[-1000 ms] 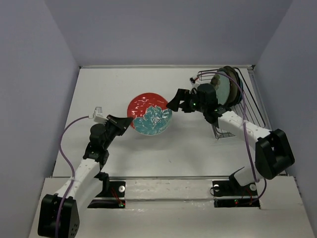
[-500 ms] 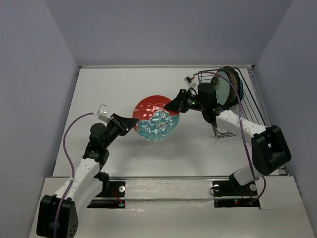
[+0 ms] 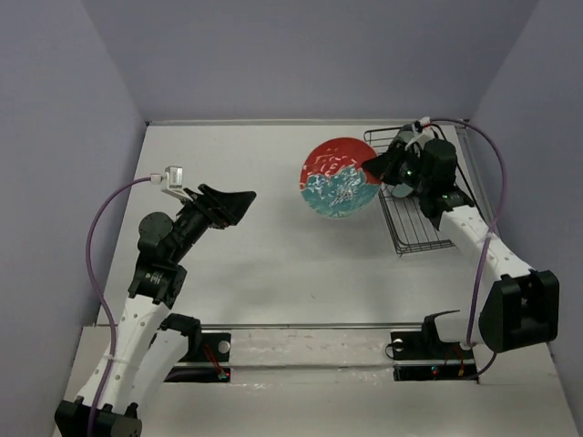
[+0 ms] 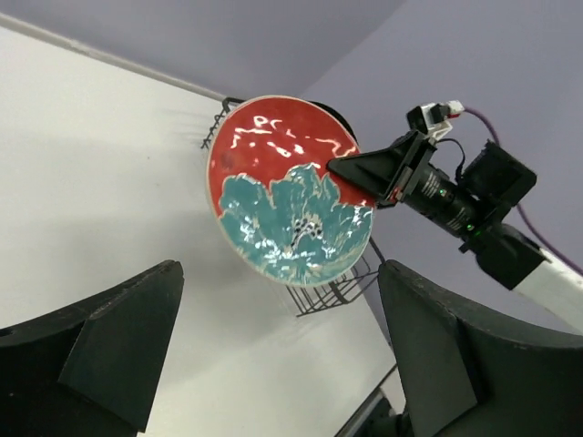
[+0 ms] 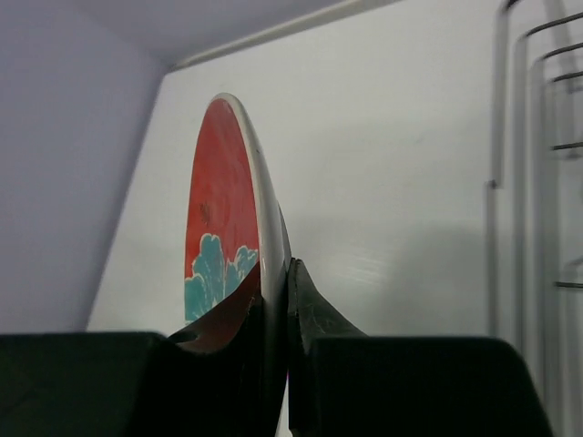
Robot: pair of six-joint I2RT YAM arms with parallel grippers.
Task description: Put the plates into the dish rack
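The plate is still hanging outside the rack [image 3: 422, 228], so I will turn my right gripper outward, move it over the rack's plate-side wires, lower the plate and let go.
The red-and-blue floral plate [image 3: 337, 179] hangs on edge just left of the dish rack [image 3: 422, 228], off the table. My right gripper [image 3: 373, 166] is shut on its right rim. In the right wrist view the two fingers [image 5: 323, 319] pinch the rim of this plate [image 5: 219, 214], with rack wires [image 5: 519, 182] to the right. My left gripper [image 3: 242, 201] stands open and empty at the left, well apart from the plate. Its wrist view looks across at the plate [image 4: 287, 191] and the rack [image 4: 332, 289] behind. My right arm partly hides the other plates in the rack.
The white table [image 3: 273, 264] is walled in by grey panels on three sides. The rack sits against the right wall at the back corner. A purple cable [image 3: 478, 150] loops over the right arm.
My left gripper opened, let go of the floral plate and rose. My right gripper shut on the rim and carried the plate up and right to the rack.
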